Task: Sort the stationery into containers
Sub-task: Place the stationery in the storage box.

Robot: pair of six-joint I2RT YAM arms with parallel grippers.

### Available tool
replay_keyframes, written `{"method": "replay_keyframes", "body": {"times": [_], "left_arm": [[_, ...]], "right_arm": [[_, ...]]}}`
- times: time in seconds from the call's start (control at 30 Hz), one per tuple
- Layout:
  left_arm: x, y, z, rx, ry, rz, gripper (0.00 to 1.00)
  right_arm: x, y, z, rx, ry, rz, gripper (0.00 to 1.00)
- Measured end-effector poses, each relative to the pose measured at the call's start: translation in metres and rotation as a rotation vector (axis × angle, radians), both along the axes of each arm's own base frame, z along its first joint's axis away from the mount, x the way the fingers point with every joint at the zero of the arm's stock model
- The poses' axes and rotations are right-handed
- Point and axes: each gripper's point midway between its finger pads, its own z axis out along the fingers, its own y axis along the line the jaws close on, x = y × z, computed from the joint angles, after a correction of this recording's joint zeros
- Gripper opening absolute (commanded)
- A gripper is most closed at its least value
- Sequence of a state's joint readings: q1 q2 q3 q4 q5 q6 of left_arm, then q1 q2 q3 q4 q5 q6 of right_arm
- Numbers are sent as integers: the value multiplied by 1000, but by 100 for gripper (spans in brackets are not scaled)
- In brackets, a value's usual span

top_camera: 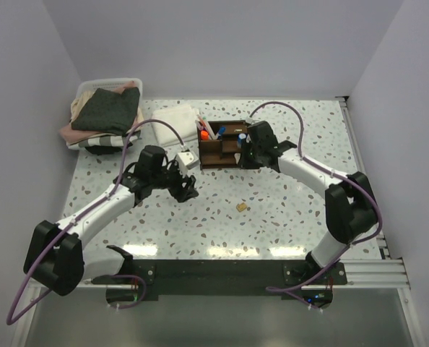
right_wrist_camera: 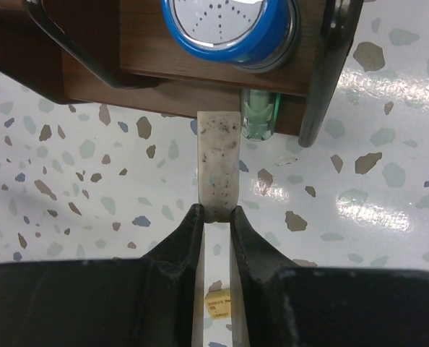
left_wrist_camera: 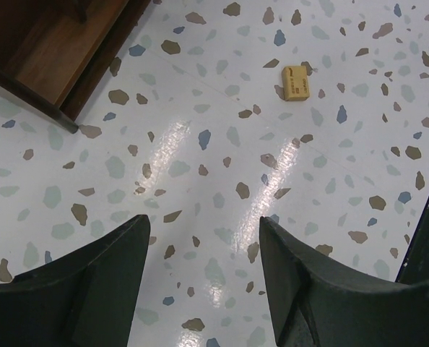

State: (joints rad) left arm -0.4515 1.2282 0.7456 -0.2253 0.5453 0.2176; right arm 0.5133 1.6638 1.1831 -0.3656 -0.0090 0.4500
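Note:
The right gripper moves down slightly and pushes outward next, beneath the blue cap, into the low slot beside the green piece, which has room.
The dark brown organiser stands at the table's middle back, with an orange-tipped pen and a blue-capped item upright in it. My right gripper is at its right side, shut on a flat white speckled bit. The bit's far end reaches the organiser's wooden wall, below a round blue cap and beside a green piece. A tan bit lies alone on the table. My left gripper hangs open and empty over the table, front left of the organiser's corner.
A white bin piled with folded cloths sits at the back left. A white folded cloth lies beside it. Metal rails run along the table's right and near edges. White walls close in the back and both sides.

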Motion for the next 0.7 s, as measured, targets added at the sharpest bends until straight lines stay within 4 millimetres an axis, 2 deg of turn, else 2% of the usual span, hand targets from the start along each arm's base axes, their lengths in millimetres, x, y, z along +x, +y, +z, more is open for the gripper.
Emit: {"method": "replay_keyframes", "body": {"times": [0.37,0.7], "left_arm": [[-1,4,7,-7,-29,13,67],[-2,7,4,-1,-26,23,67]], "right_arm": [[5,6,-22,-65,48,-56,0],[23,7,-17,-85,10,-91,0]]}}
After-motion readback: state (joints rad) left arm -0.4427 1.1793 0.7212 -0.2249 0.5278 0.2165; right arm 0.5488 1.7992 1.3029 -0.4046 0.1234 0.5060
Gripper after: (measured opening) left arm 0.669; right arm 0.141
